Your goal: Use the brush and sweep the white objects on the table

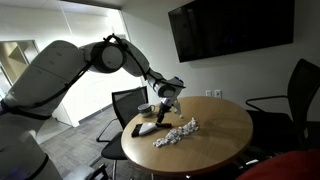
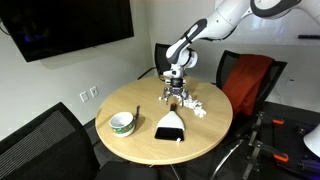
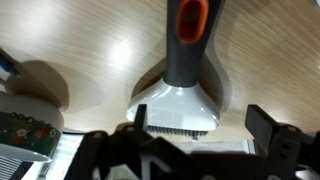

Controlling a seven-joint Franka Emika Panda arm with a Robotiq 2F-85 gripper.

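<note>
The white head of the brush is below my fingers, so my open gripper needs to come down next and away from the head, onto the brush's handle by its orange patch (image 3: 186, 52).
The brush (image 3: 180, 100) has a white head, dark bristles and a grey handle with an orange patch. It lies flat on the round wooden table (image 2: 140, 145). In an exterior view the brush lies near the table's left edge. A pile of white objects (image 1: 177, 133) lies mid-table and also shows in the other exterior view (image 2: 191, 105). My gripper (image 3: 200, 122) is open and empty, its fingers on either side of the brush's white head, above it. It hangs over the table in both exterior views (image 1: 167, 98) (image 2: 176, 92).
A white mug with a green pattern (image 2: 122, 122) stands on the table near the brush and also shows in the wrist view (image 3: 25, 125). Black office chairs (image 2: 250, 80) ring the table. A dark screen (image 1: 230, 28) hangs on the wall.
</note>
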